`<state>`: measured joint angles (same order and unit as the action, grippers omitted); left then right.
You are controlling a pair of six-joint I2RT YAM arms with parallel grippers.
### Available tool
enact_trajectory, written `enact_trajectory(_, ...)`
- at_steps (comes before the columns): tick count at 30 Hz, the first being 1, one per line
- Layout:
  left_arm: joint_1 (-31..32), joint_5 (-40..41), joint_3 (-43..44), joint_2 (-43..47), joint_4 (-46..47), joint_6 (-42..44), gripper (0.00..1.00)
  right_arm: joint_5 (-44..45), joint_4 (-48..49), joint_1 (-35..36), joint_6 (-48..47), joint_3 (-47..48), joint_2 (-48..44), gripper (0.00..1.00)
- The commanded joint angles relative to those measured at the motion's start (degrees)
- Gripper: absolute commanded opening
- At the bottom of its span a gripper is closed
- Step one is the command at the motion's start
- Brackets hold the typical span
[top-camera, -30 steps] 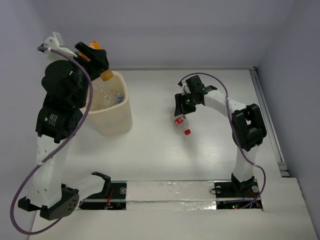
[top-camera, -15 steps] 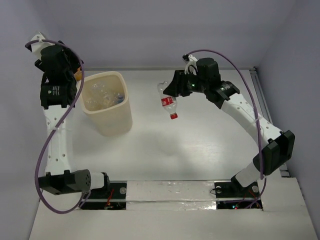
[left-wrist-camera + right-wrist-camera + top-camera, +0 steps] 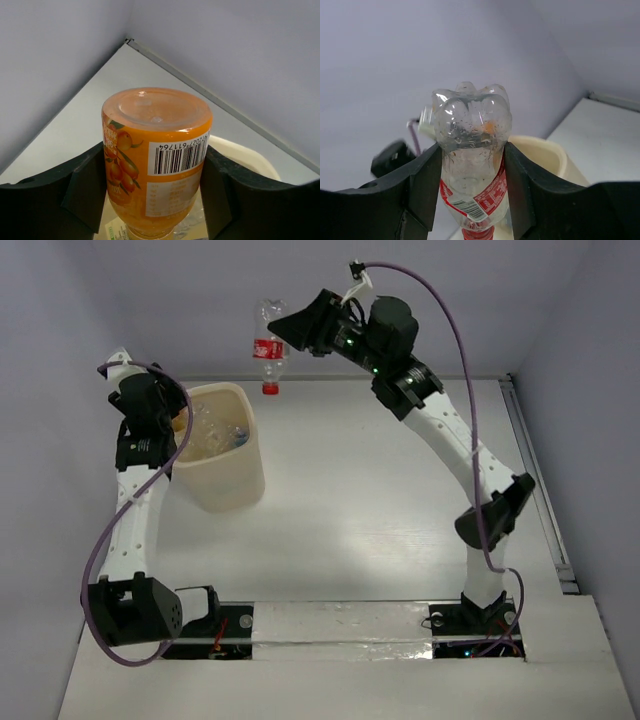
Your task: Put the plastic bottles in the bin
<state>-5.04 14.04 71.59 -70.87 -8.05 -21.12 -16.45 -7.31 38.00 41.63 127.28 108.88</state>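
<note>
The bin is to the left of my right gripper in the top view, so my right gripper needs to go sideways over the bin's opening [image 3: 214,422] [image 3: 538,155] and release the bottle.
The cream-beige bin [image 3: 225,485] stands at the back left of the table with several clear bottles [image 3: 215,430] inside. My left gripper [image 3: 155,200] is letting go of a short orange bottle [image 3: 156,150], cap down over the bin's rim [image 3: 240,152]; the top view shows it [image 3: 180,423] at the bin's left edge. My right gripper [image 3: 472,190] is shut on a clear bottle with a red label and red cap [image 3: 472,165], cap down. In the top view that bottle [image 3: 267,345] hangs high, up and right of the bin, and the right wrist view shows the bin [image 3: 540,150] behind it.
The white table [image 3: 380,510] ends at a grey rail on the right [image 3: 535,470]. Lilac walls close in the back and both sides. A strip of silvery tape [image 3: 340,625] runs between the two arm bases at the near edge.
My right arm has swung up and left, carrying the red-labelled bottle from mid-table to high near the bin. My left arm has moved the orange bottle to the bin's left rim.
</note>
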Motion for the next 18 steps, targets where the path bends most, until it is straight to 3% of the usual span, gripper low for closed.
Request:
enact_trajectory(1,1.43,-2.08,-3.29,3.98,11.13,1.44,0.57,6.77,5.81,1.28,6.0,9.01,9.3,0.5)
enact_trajectory(2,1.43,-2.52,-4.08,4.68,11.39,1.26,0.7,8.69,6.6,2.07,7.23,11.21,11.16,0.5)
enact_trajectory(5,1.43,-3.85,-5.85,6.35,10.79,-0.85,0.9,12.21,6.78,3.92,8.64,19.13,17.39,0.5)
enact_trajectory(7,1.43,-4.46,-5.15,7.32,9.9,-1.72,0.97,14.68,9.06,5.24,8.12,20.02,18.64,0.5)
enact_trajectory(12,1.43,-5.78,0.38,9.52,4.55,-3.74,0.99,25.48,10.05,9.28,2.5,19.04,20.39,0.51)
enact_trajectory(18,1.43,-7.28,8.82,11.63,-0.46,-5.94,0.99,27.0,7.57,11.83,-3.56,19.76,22.78,0.54)
